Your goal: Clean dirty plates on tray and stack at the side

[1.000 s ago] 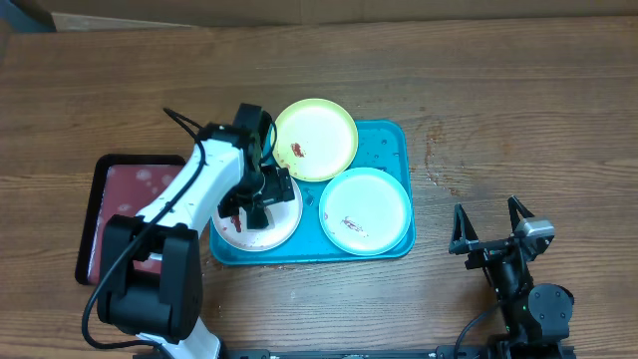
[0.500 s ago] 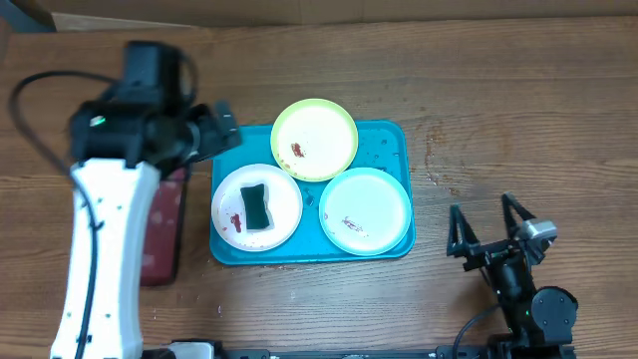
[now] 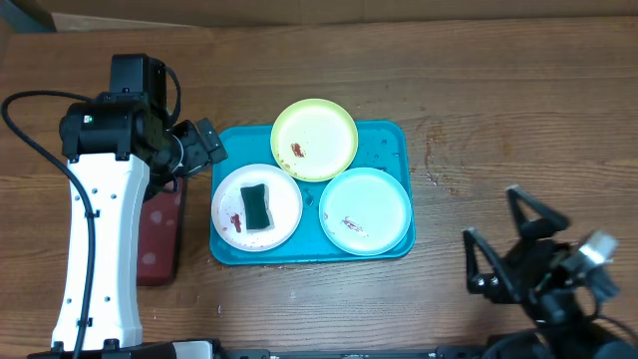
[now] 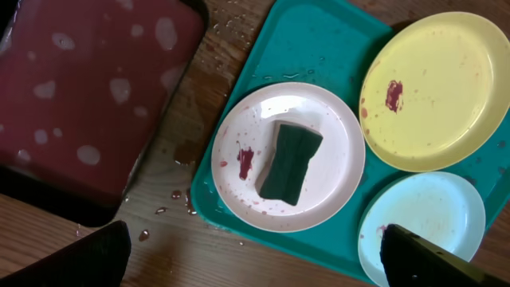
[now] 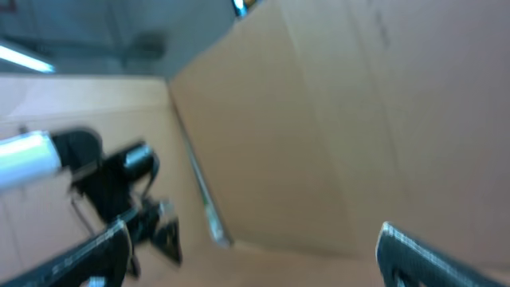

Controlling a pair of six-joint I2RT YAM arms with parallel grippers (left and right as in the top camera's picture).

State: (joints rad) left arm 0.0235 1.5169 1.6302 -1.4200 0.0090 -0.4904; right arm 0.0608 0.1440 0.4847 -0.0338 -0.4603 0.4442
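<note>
The white plate's rim beside the mint plate is clear of the sponge. My right gripper swings outward across the tray, tips down and lowers onto it next.
The turquoise tray [image 3: 394,140] holds three plates. The white plate [image 3: 284,204] at its front left carries a dark green sponge [image 3: 257,205] and a red smear. The yellow-green plate [image 3: 315,140] and the mint plate [image 3: 365,210] each have a reddish smear. My left gripper [image 3: 191,148] is open and empty, raised left of the tray. The left wrist view looks down on the white plate [image 4: 335,159], the sponge [image 4: 290,161], the yellow-green plate [image 4: 434,92], the mint plate [image 4: 422,227] and the tray [image 4: 319,48]. My right gripper [image 3: 503,244] is open and empty at the front right.
A black-rimmed dark red tray [image 3: 159,234] with wet spots lies left of the turquoise tray, partly under my left arm; it also shows in the left wrist view [image 4: 80,96]. Water drops lie on the wood between the trays. The right wrist view is blurred and shows cardboard.
My left gripper let go of the sponge on the white plate, then rose and drew back to the left. My right arm has tilted up and shifted right.
</note>
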